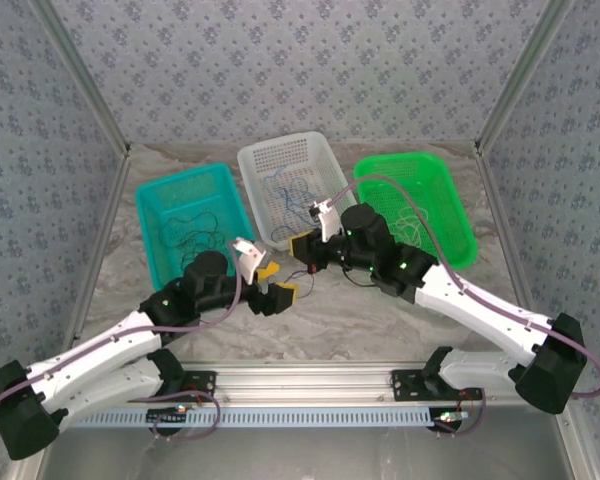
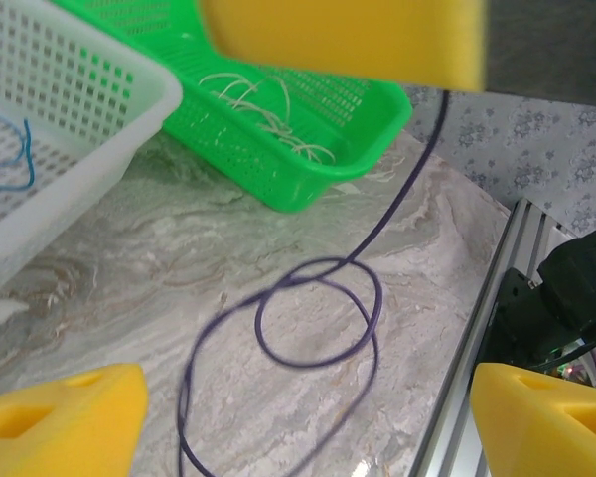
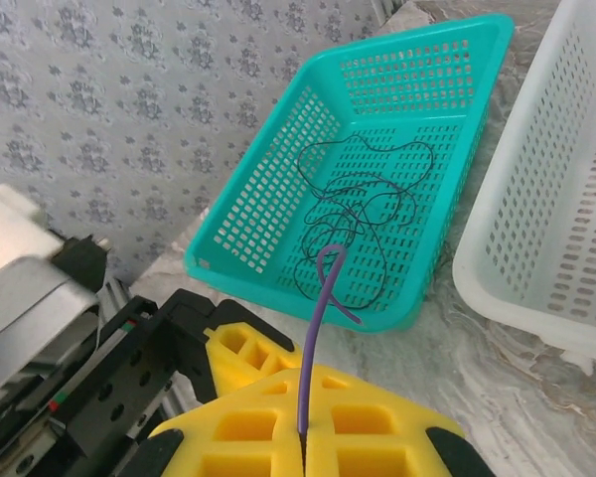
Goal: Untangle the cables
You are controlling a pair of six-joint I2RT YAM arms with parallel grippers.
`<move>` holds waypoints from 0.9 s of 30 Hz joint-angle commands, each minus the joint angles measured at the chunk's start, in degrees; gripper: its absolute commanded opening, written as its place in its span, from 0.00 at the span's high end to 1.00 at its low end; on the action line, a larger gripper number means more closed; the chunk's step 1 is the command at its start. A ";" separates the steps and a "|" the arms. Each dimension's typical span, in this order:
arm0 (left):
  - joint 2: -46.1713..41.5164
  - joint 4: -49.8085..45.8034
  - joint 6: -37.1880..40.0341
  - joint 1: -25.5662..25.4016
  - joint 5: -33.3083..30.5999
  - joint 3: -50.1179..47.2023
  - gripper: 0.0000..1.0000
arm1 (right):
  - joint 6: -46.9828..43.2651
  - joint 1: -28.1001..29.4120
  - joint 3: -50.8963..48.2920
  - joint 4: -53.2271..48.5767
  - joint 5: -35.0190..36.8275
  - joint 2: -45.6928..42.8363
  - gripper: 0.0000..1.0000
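Note:
The open marble lies between the robot's right gripper and the green basket, so the right gripper should next move toward that basket and let go of the cable over that patch.
A purple cable lies in loose loops on the marble table, between the wide-apart yellow fingers of my left gripper, which is open and touches nothing. One end of the cable runs up to my right gripper, which is shut on the cable; a short tip curls over above the jaws. In the top view the two grippers sit close together, left gripper just below right gripper. Black cables lie in the teal basket.
Three baskets stand at the back: teal basket, white basket holding blue cables, and green basket holding white cables. The aluminium rail borders the table's near edge.

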 commanded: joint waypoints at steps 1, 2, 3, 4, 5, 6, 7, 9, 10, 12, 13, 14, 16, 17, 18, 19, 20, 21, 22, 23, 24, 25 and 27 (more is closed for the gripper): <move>0.58 5.52 5.73 -1.23 -0.87 2.42 0.15 | 4.60 -0.36 2.28 -2.26 -2.91 -0.71 1.00; 0.81 6.10 6.78 -1.73 -0.61 2.65 0.15 | 5.32 -0.47 2.38 -2.26 -3.16 -0.78 1.00; 1.22 6.14 7.82 -2.29 -0.65 3.08 0.15 | 6.07 -0.55 2.42 -2.23 -3.22 -0.88 1.00; 1.69 5.93 8.62 -2.66 -0.60 3.50 0.15 | 6.72 -0.63 2.50 -2.18 -3.46 -0.95 1.00; 2.21 5.67 9.43 -3.15 -0.62 4.04 0.16 | 7.38 -0.83 2.54 -1.95 -3.81 -0.99 1.00; 2.90 5.37 10.20 -3.54 -0.40 4.56 0.18 | 8.02 -0.92 2.52 -1.80 -4.22 -1.10 1.00; 3.41 5.03 10.81 -3.81 -0.27 4.93 0.20 | 8.68 -0.99 2.47 -1.42 -4.61 -1.15 1.00; 4.64 4.56 11.62 -4.10 0.08 5.73 0.28 | 9.65 -1.19 2.55 -1.15 -5.46 -1.32 1.00; 5.02 4.43 11.80 -4.10 0.47 5.95 0.33 | 9.97 -1.21 2.64 -1.16 -5.60 -1.40 1.00; 5.69 3.81 12.35 -4.25 1.07 6.58 0.43 | 10.39 -1.58 2.60 -1.25 -5.98 -1.97 1.00; 5.91 3.52 12.41 -4.28 1.16 6.75 0.47 | 10.37 -1.79 2.56 -1.17 -6.33 -2.17 1.00; 6.02 3.51 12.51 -4.28 1.15 6.82 0.51 | 11.89 -2.13 2.34 -1.06 -6.67 -2.40 1.00; 5.87 3.59 12.65 -4.37 1.24 6.82 0.60 | 12.63 -2.54 2.21 -0.99 -7.38 -2.80 1.00; 5.79 3.72 12.79 -4.41 1.42 6.75 0.64 | 12.80 -2.78 2.10 -0.99 -7.53 -2.98 1.00; 5.70 3.75 12.72 -4.45 1.50 6.74 0.68 | 13.18 -2.97 2.05 -1.08 -7.70 -3.21 1.00; 5.70 3.77 12.77 -4.45 1.59 6.75 0.70 | 13.47 -3.13 1.94 -0.99 -7.92 -3.32 1.00; 5.65 3.77 12.78 -4.45 1.77 6.73 0.73 | 13.72 -3.34 1.85 -0.93 -7.97 -3.42 1.00; 5.61 3.70 12.79 -4.50 1.97 6.75 0.75 | 13.85 -3.56 1.83 -1.06 -8.15 -3.52 1.00; 5.67 3.68 12.70 -4.54 2.11 6.74 0.77 | 13.92 -3.74 1.79 -1.11 -8.23 -3.65 1.00; 5.64 3.68 12.57 -4.55 2.20 6.74 0.79 | 14.03 -4.03 1.81 -1.16 -8.41 -3.69 1.00; 5.64 3.67 12.57 -4.54 2.19 6.75 0.81 | 14.11 -4.17 1.71 -1.15 -8.49 -3.77 1.00; 5.53 3.68 12.48 -4.54 2.17 6.75 0.84 | 14.25 -4.34 1.60 -1.12 -8.56 -3.87 1.00; 5.56 3.75 12.31 -4.58 2.00 6.75 0.91 | 14.55 -4.44 1.33 -0.75 -8.85 -3.96 1.00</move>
